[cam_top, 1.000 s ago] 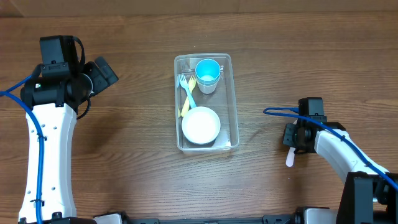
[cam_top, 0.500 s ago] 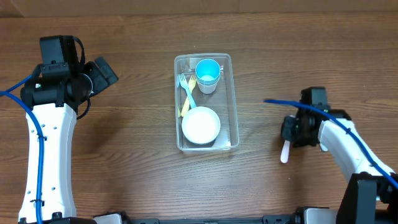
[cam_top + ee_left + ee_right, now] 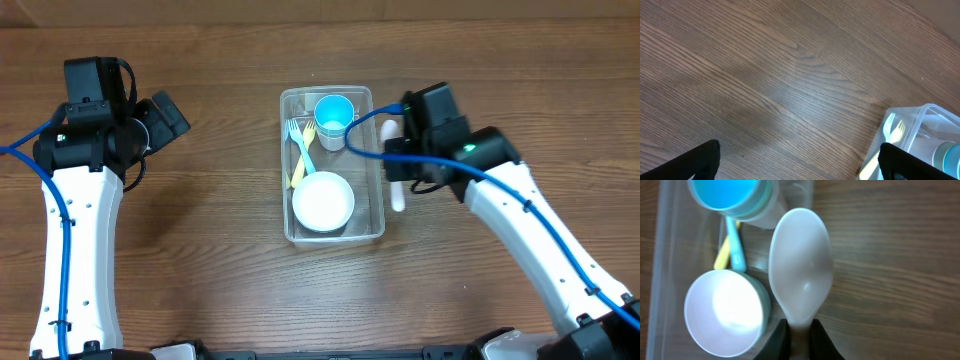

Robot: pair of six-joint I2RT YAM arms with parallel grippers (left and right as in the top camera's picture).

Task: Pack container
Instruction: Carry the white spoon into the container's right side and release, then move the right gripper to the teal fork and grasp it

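Note:
My right gripper will go left in the overhead view and down to release the spoon beside the white bowl, where the bare bottom shows in the container.
The clear plastic container (image 3: 375,160) sits at the table's middle. It holds a blue cup (image 3: 334,118), a blue fork (image 3: 300,145) over a yellow utensil, and a white bowl (image 3: 323,202). My right gripper (image 3: 398,165) is shut on a white spoon (image 3: 399,195) and holds it above the container's right rim; in the right wrist view the spoon (image 3: 801,275) hangs beside the bowl (image 3: 724,311) and cup (image 3: 727,194). My left gripper (image 3: 800,162) is open and empty at the far left, with the container's corner (image 3: 920,112) at its right.
Bare wooden tabletop surrounds the container on all sides. The left arm (image 3: 80,190) stands along the left edge and the right arm (image 3: 530,240) reaches in from the lower right.
My right gripper has carried the white spoon from the right side of the table up and left to the container's right rim. The left arm has not moved.

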